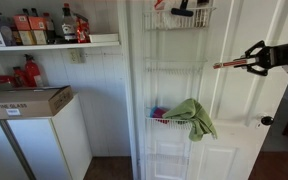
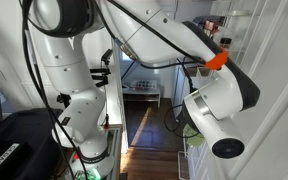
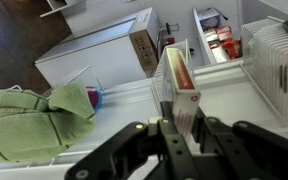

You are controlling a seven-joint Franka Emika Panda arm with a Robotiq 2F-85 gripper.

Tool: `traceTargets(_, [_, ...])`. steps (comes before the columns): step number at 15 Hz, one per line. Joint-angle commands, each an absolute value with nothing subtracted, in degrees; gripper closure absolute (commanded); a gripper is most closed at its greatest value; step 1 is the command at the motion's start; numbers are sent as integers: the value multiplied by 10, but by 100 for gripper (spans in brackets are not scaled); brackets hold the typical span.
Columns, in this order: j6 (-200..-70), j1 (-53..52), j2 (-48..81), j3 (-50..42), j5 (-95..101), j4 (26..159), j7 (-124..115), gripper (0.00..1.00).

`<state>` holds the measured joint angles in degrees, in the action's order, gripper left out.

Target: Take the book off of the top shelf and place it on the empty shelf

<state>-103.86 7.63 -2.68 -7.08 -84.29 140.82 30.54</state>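
Observation:
The gripper moves outward next and slides the long thin box's far end onto the empty shelf. It then releases the box, since that shelf lies outward, beyond the box.
My gripper is shut on the thin red-orange box and holds it in the air, off to the side of the white door rack. In the wrist view the box stands on edge between my fingers. The top shelf holds a black object with a handle. The empty shelf below it is bare and level with the box. A white wire basket shows at the wrist view's right edge; I cannot tell which tier it is.
A green cloth hangs from a lower rack tier and also shows in the wrist view. A white wall shelf carries bottles and boxes. A cardboard box sits on a white cabinet. A door knob is beside the rack.

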Motion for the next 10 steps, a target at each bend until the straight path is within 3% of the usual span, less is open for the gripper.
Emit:
traceTargets(1, [-1043,67,-4,-63,-884,1405,345,95])
traceTargets(10, [-1009,64,40,-63,-929,1386,479,95])
